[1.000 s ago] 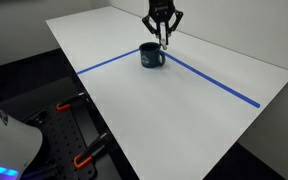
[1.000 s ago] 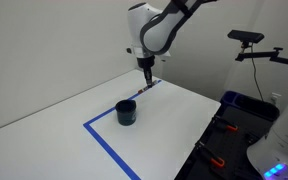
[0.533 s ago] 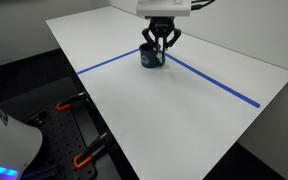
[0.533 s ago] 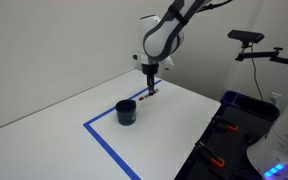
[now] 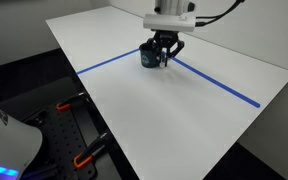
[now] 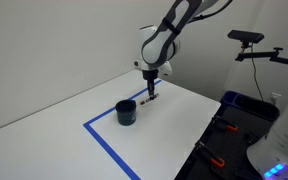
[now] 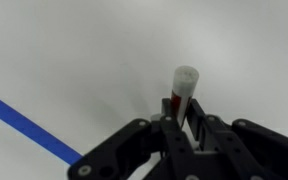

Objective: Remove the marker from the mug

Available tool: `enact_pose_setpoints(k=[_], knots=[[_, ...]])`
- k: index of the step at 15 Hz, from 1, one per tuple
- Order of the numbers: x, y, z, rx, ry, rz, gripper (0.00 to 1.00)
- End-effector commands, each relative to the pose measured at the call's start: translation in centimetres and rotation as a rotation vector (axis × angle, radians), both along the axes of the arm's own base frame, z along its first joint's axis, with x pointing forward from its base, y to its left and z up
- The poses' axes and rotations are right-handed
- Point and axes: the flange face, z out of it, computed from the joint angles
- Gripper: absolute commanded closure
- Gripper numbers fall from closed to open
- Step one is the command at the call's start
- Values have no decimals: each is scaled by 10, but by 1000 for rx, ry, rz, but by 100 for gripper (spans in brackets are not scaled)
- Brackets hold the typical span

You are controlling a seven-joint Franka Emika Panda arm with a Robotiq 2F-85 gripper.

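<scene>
I need to move my gripper down next and release the marker on the bare tabletop point(image 5: 161, 78) beside the mug, because that clear spot is just below my gripper.
The dark navy mug point(image 6: 126, 111) stands upright on the white table beside the blue tape corner; it also shows behind the gripper in an exterior view point(image 5: 150, 55). My gripper point(image 6: 150, 93) is shut on the marker point(image 7: 183, 91), a pale stick with a reddish band, which points down from the jaws toward the table. The marker point(image 6: 150, 96) is outside the mug, to the side of it, low over the table near the blue tape. In the wrist view my gripper point(image 7: 184, 118) clamps the marker between both fingers; the mug is out of that view.
Blue tape lines point(image 5: 219, 86) cross the white table point(image 5: 174, 115) and form a corner near the mug point(image 6: 109, 146). Dark equipment with orange clamps point(image 5: 79, 150) sits beside the table. A camera stand point(image 6: 249, 45) stands past the table edge.
My gripper has moved down beside the mug, carrying the marker, and now holds it low over the table.
</scene>
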Motion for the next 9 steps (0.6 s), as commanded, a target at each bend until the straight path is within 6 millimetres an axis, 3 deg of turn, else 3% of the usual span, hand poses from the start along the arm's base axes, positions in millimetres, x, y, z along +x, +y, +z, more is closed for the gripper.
enact_pose_setpoints(k=[1, 9], knots=[[17, -3, -13, 4, 7, -2, 95], [31, -1, -53, -48, 47, 10, 95]])
